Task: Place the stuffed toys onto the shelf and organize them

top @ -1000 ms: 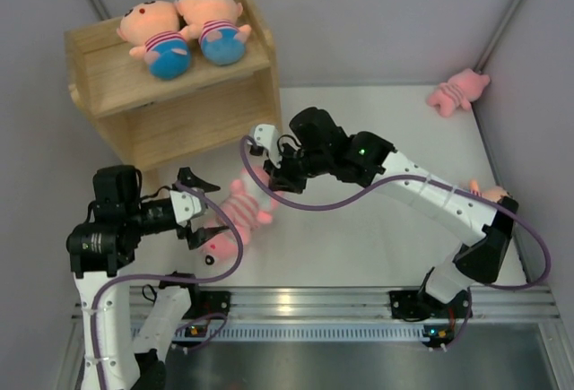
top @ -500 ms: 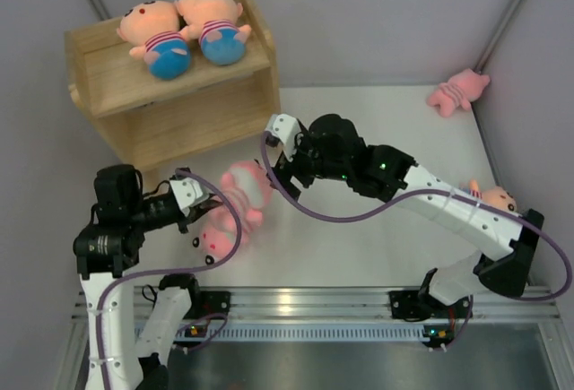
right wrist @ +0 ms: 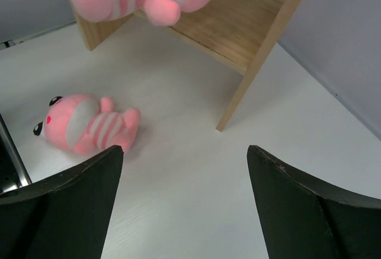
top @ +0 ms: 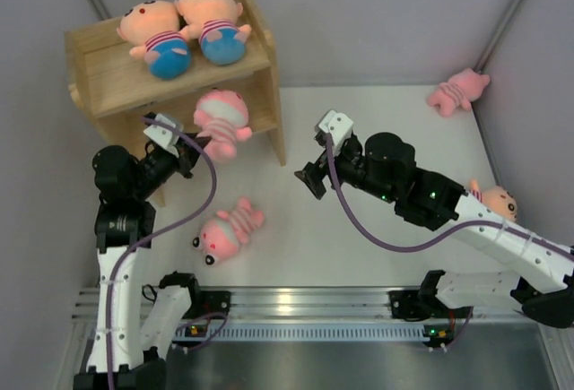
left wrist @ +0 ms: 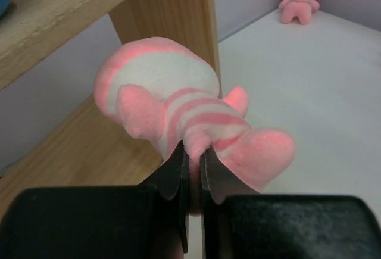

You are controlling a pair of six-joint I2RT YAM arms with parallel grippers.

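Note:
My left gripper should next carry the striped pig outward toward the shelf's panel near my right gripper. Then it should bring the pig onto the lower level (top: 255, 107) (left wrist: 124, 144), which is empty there.
My left gripper (top: 199, 143) (left wrist: 193, 152) is shut on a leg of a pink striped pig (top: 221, 119) (left wrist: 172, 101). It holds the pig in the air in front of the lower tier of the wooden shelf (top: 108, 81) (left wrist: 77, 152). Two peach dolls (top: 184, 31) lie on the top tier. A second pig (top: 229, 231) (right wrist: 83, 122) lies on the table below. My right gripper (top: 309, 179) (right wrist: 184, 152) is open and empty over the table, right of the shelf. A third pig (top: 457, 90) (left wrist: 297, 0) lies at the far right corner.
Another peach doll (top: 499, 200) lies at the right edge, partly hidden behind my right arm. Grey walls close in the table on the left, back and right. The shelf's right side panel (right wrist: 262, 56) stands between the lower tier and my right gripper.
The pig passed from my right gripper to my left. The left gripper shut on it and raised it toward the lower tier. The right gripper opened and drew back to the right.

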